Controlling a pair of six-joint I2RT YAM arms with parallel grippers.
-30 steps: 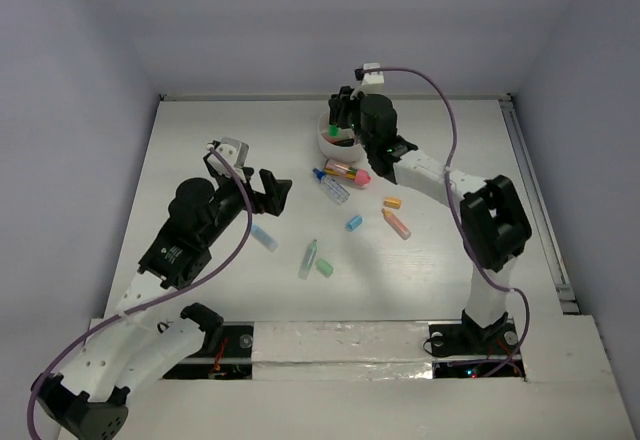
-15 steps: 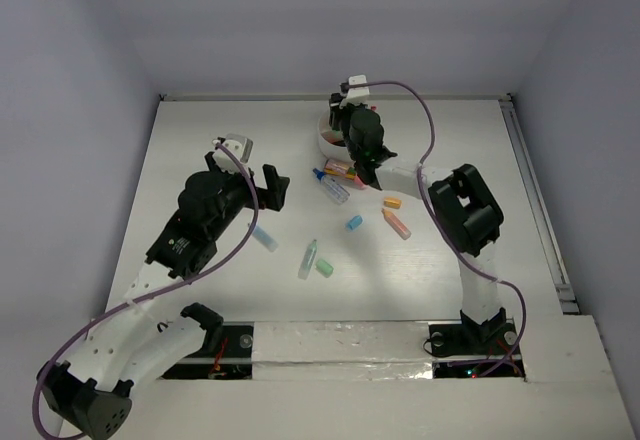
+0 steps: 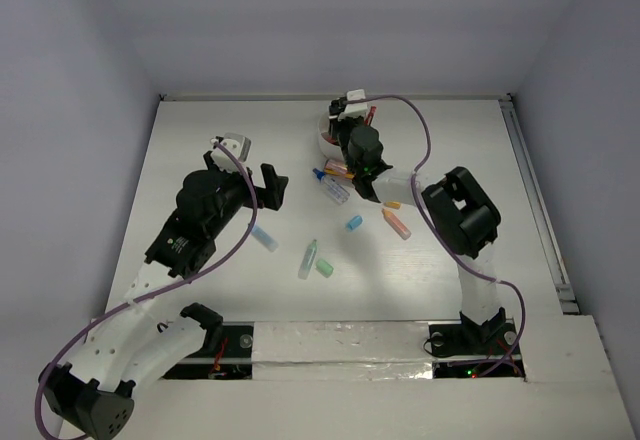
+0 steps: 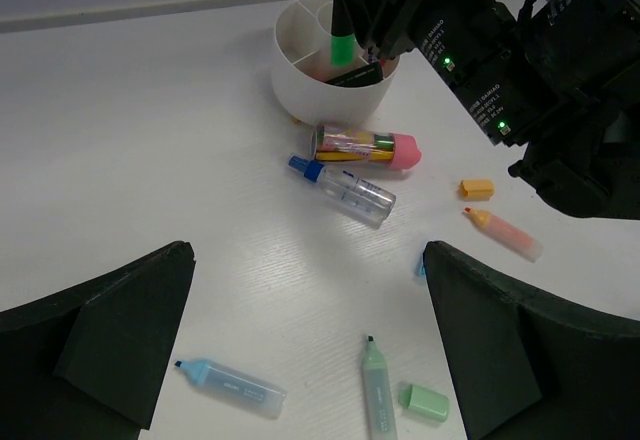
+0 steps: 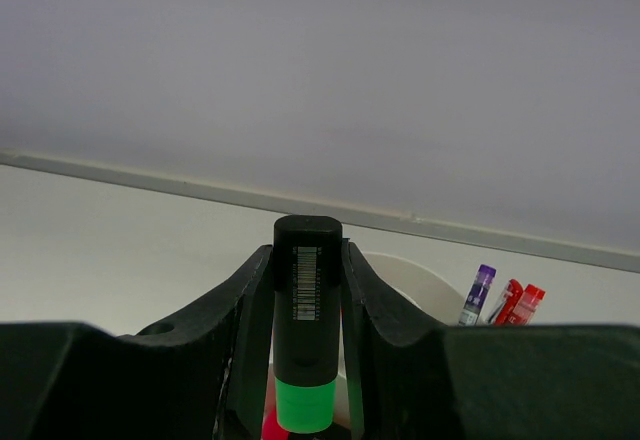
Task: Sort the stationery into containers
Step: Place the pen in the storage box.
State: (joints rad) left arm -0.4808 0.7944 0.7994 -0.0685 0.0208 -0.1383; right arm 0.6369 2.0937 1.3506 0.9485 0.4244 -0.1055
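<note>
My right gripper should next go down toward the white divided cup's near section (image 3: 332, 143) below and let go of the black marker, as the marker's green end is inside the cup's rim.
My right gripper (image 5: 307, 260) is shut on a black marker with a green end (image 5: 307, 280), held upright with the green end down. In the left wrist view this marker (image 4: 342, 40) hangs over the white divided cup (image 4: 300, 75), its green end just inside the rim. In the top view the right gripper (image 3: 346, 125) covers most of the cup (image 3: 324, 143). My left gripper (image 4: 305, 260) is open above the table with nothing between its fingers. Below it lie a pale blue highlighter (image 4: 232, 388), a pale green highlighter (image 4: 378, 390) and its green cap (image 4: 425, 401).
Beside the cup lie a pink-capped patterned marker (image 4: 365, 147) and a clear pen with a blue cap (image 4: 345, 188). An orange cap (image 4: 476, 189) and an orange highlighter (image 4: 505, 234) lie under the right forearm. A purple pen (image 5: 478, 293) and red pens (image 5: 520, 303) stand in the cup.
The right arm has shifted slightly, lowering its gripper and the green-ended marker a little over the cup. The left arm has barely shifted.
</note>
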